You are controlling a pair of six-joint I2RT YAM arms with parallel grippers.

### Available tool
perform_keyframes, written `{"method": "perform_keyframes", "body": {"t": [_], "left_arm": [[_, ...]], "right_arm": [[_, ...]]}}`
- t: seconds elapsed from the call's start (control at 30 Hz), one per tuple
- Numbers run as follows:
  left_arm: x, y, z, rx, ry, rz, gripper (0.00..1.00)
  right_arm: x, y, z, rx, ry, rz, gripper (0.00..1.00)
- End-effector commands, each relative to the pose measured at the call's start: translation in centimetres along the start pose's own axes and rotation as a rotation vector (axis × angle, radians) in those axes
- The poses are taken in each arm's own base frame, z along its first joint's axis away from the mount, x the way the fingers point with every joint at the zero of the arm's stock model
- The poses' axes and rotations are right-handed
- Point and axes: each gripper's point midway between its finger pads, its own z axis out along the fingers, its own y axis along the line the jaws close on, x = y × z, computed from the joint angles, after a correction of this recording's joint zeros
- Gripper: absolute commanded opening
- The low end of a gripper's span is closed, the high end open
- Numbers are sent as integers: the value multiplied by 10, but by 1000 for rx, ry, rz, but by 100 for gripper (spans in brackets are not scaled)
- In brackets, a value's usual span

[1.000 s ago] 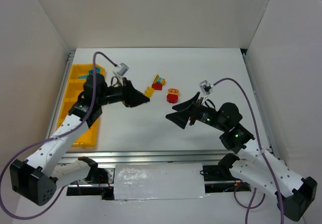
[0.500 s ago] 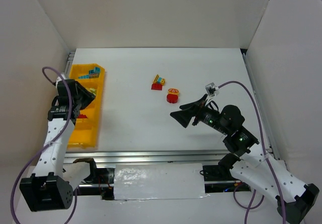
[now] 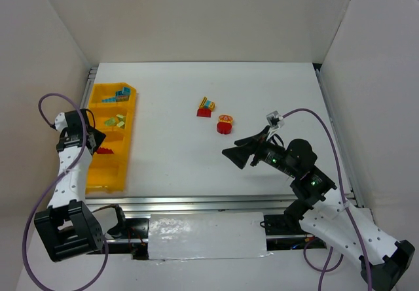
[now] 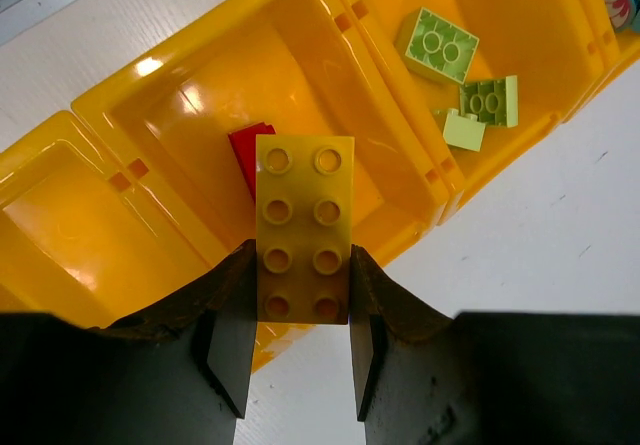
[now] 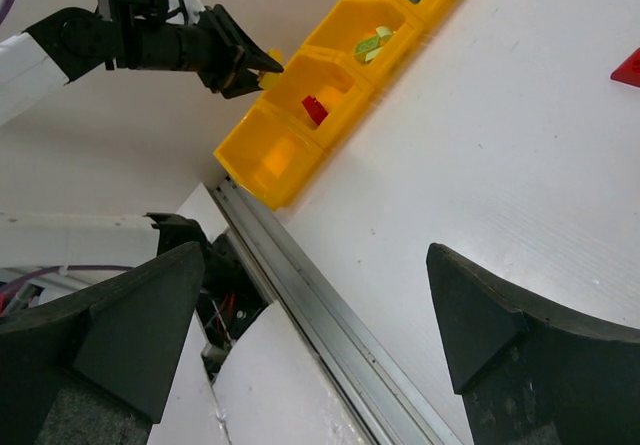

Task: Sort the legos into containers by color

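Observation:
The other compartments hold red, green and teal bricks. My left gripper will next move back over the tray's empty nearest compartment (image 4: pixel 68 237) and go down to release the yellow brick (image 4: pixel 304 227).
My left gripper (image 4: pixel 300 265) is shut on a yellow brick (image 4: pixel 304 227), studs facing the camera, held above the yellow-orange tray (image 4: pixel 120 180). Under it, one compartment holds a red brick (image 4: pixel 248 147). The adjoining compartment holds three pale green bricks (image 4: pixel 437 45). In the top view the left gripper (image 3: pixel 91 139) hangs at the tray's (image 3: pixel 131 131) left side. A red-yellow-teal clump (image 3: pixel 206 106) and a red round piece with a yellow top (image 3: pixel 224 124) lie mid-table. My right gripper (image 3: pixel 237 155) is open and empty, just right of the table's middle.
Teal bricks (image 3: pixel 121 95) fill the tray's far compartment. The nearest compartment (image 5: pixel 270 160) looks empty in the right wrist view. A metal rail (image 3: pixel 209 203) runs along the table's near edge. White walls close in the left, back and right.
My left arm has swung from the table's middle back to the tray, carrying the yellow brick that lay by the clump. My right gripper has shifted slightly.

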Motion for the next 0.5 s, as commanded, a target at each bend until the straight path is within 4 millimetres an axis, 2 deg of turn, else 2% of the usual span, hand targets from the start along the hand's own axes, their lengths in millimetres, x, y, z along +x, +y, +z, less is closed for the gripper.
{"method": "perform_keyframes", "body": {"t": [0.0,0.47], "left_arm": [[-11,-5,1,39,-32,-46,0],[-4,-3,6,41,-3,-36,0]], "right_arm": [[-5,1,-2,0,-21,-20,100],[-5,3,-3,-7,-17,-22,100]]}}
